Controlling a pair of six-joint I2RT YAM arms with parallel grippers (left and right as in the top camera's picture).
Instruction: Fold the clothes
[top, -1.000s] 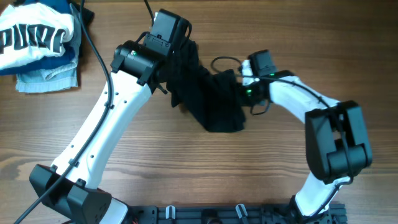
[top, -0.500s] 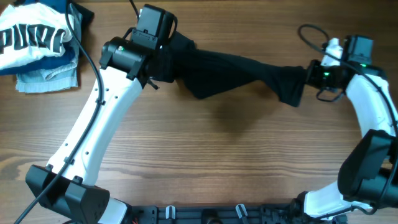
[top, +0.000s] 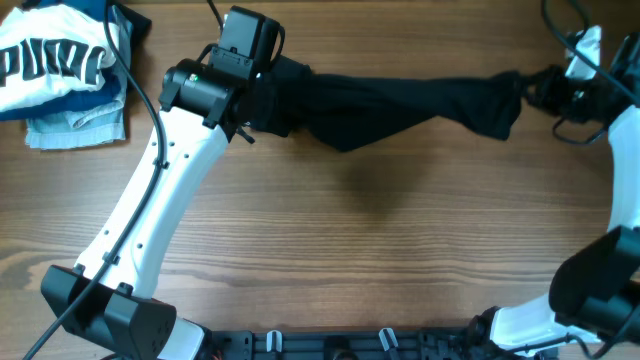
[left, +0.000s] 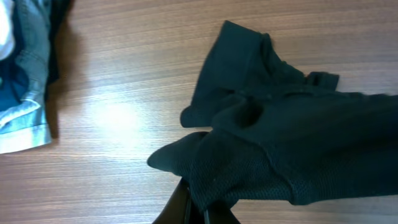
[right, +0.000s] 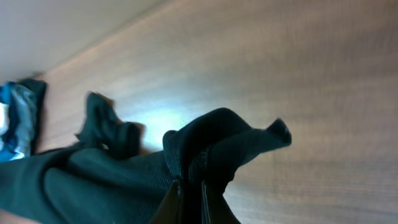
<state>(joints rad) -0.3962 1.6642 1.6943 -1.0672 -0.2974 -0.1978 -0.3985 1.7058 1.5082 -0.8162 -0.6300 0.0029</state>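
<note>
The garment still hangs above the bare tabletop, so next my right gripper moves down, back and left in the overhead view onto it and releases.
A dark garment hangs stretched across the far part of the wooden table between my two grippers. My left gripper is shut on its left end; in the left wrist view the jaws pinch a fold of the dark garment. My right gripper is shut on its right end near the table's right edge; in the right wrist view the jaws clamp a bunched corner of the garment. The cloth sags slightly in the middle above the table.
A pile of folded clothes, with a white printed shirt on top of blue and light denim pieces, lies at the far left corner. It also shows at the left edge of the left wrist view. Cables run over the pile.
My right gripper has pulled its end of the garment far to the right and away, stretching the bunched cloth out long. My left gripper shifted slightly left, then held still.
</note>
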